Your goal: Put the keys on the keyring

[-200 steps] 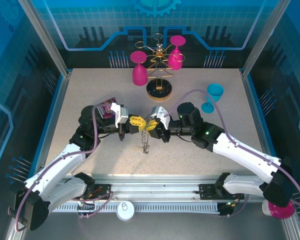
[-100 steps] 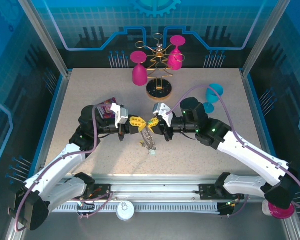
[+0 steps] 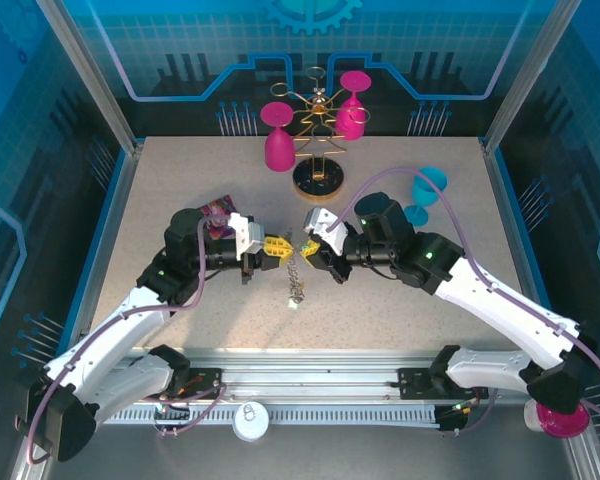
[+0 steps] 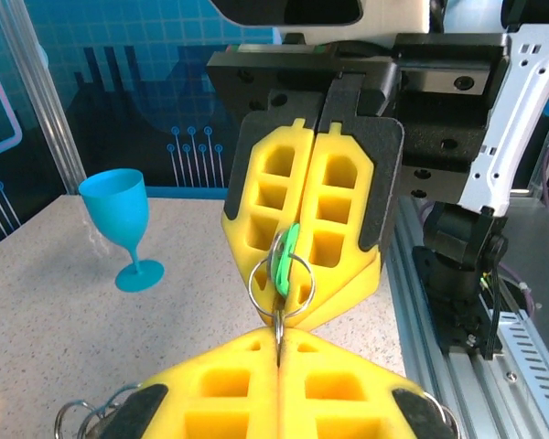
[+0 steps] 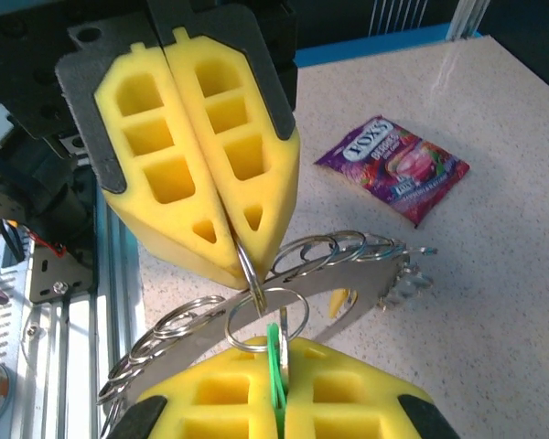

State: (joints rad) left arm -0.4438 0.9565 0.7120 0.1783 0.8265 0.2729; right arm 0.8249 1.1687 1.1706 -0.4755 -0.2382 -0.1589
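The right gripper lowers the green key (image 5: 274, 358) to the open tabletop next, lays the keyring down and releases, since that bare patch lies below the gripper.
Both grippers are almost tip to tip above the middle of the table. My right gripper (image 3: 303, 250) (image 5: 279, 346) is shut on a green plastic key (image 5: 274, 358) (image 4: 285, 259) tag, which carries a small round split ring (image 5: 264, 316). My left gripper (image 3: 273, 247) (image 4: 279, 335) is shut on a thin metal loop of the keyring (image 5: 348, 274). That loop is linked through the green key tag's ring. The keyring's grey band (image 3: 296, 281) carries several small rings and hangs below the jaws. A yellow key (image 5: 342, 303) and a small bunch of keys (image 5: 404, 279) dangle from it.
A wire glass rack (image 3: 319, 128) with two pink wine glasses stands at the back. A blue glass (image 3: 426, 192) (image 4: 121, 222) stands at the right. A candy packet (image 3: 218, 213) (image 5: 392, 167) lies by the left arm. The table's metal rail (image 3: 310, 385) runs along the near edge.
The left gripper has slid right and the right gripper has drawn slightly back, so the tips now are slightly apart. The dangling keys have swung beneath them.
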